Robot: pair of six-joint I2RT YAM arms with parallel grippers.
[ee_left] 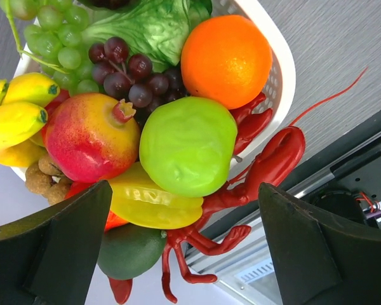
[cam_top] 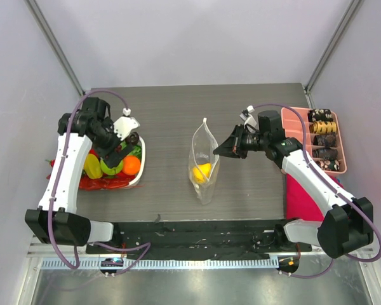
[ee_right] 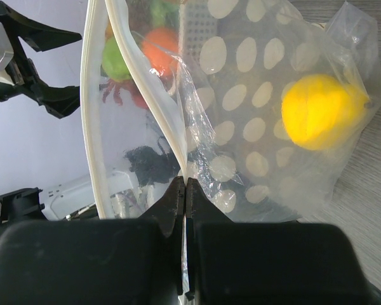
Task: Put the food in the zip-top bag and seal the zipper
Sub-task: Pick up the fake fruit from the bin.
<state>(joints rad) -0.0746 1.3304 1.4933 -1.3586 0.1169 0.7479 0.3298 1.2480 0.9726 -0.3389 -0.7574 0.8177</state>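
The green apple (cam_top: 110,169) (ee_left: 187,145) is uncovered on top of the pile, so my left gripper should next lower its open fingers around the sides of the apple below and close them.
The food fills a white basket (cam_top: 141,166) at the left: a green apple (ee_left: 187,145), an orange (ee_left: 227,60), a red fruit (ee_left: 89,136), a yellow fruit (ee_left: 152,203) and a green leafy piece (ee_left: 149,28). My left gripper (cam_top: 122,149) hovers just above this pile, open, with nothing between its fingers (ee_left: 51,248). The dotted zip-top bag (cam_top: 204,166) stands mid-table with its mouth held open, and a yellow fruit (ee_right: 317,111) lies inside. My right gripper (ee_right: 186,184) is shut on the bag's mouth edge by the zipper (ee_right: 159,108). The other zipper strip (ee_right: 95,114) bows away.
A red toy lobster (ee_left: 267,165) hangs over the basket's rim, beside grapes (ee_left: 136,76). A pink tray (cam_top: 291,130) with dark rolled-up socks sits at the right, with a magenta object (cam_top: 301,197) in front of it. A black rail (cam_top: 197,232) runs along the near edge.
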